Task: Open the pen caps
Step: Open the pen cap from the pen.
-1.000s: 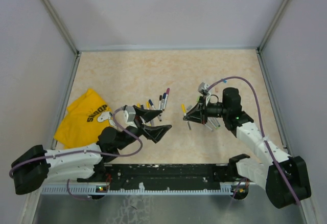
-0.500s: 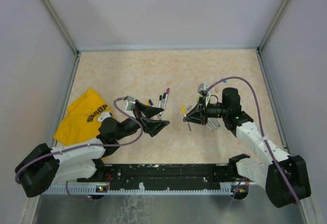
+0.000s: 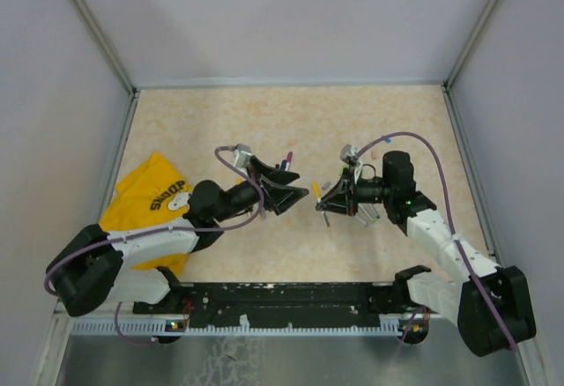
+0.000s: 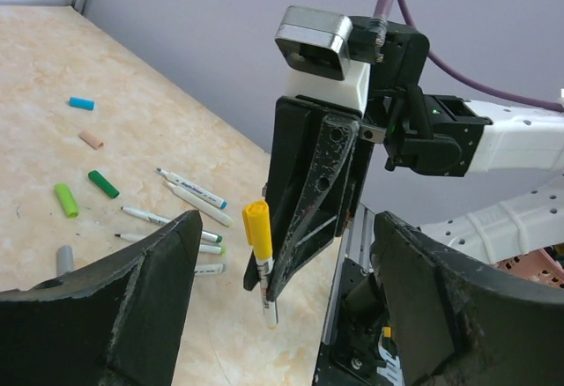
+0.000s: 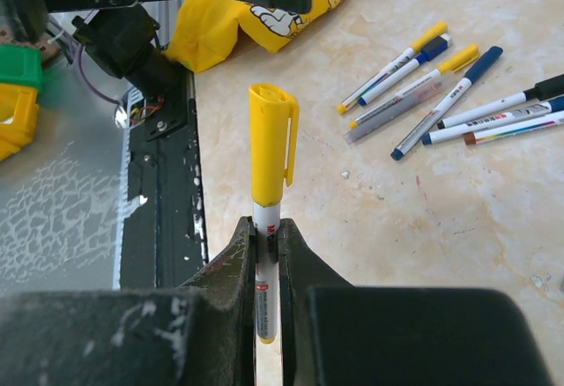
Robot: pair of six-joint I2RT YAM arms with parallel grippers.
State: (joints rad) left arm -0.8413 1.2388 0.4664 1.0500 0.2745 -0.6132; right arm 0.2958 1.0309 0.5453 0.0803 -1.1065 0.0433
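Observation:
My right gripper is above the uncapped pens, so once the cap is off, it needs to tilt and move down next to let go of the pen on bare tabletop beside them.
My right gripper (image 5: 267,245) is shut on the white barrel of a pen (image 5: 267,267) and holds it above the table. The pen's yellow cap (image 5: 269,152) sticks out past the fingertips. In the top view this right gripper (image 3: 328,197) faces left, towards my left gripper (image 3: 286,194). My left gripper (image 4: 282,307) is open wide. Its two fingers (image 4: 132,298) point towards the yellow cap (image 4: 256,226) without touching it. Loose pen caps lie on the table: blue (image 4: 81,103), green (image 4: 103,183), light green (image 4: 65,199) and grey (image 4: 64,258).
Several capped pens (image 5: 441,86) lie in a fan on the table, partly under my left gripper in the top view. Uncapped pens (image 4: 189,196) lie under my right arm. A yellow cloth (image 3: 145,196) sits at the left. The black rail (image 3: 282,298) runs along the near edge.
My left arm has swung right and forward, bringing its open jaws up to the yellow cap, and they have narrowed slightly. The right gripper has kept still with the pen.

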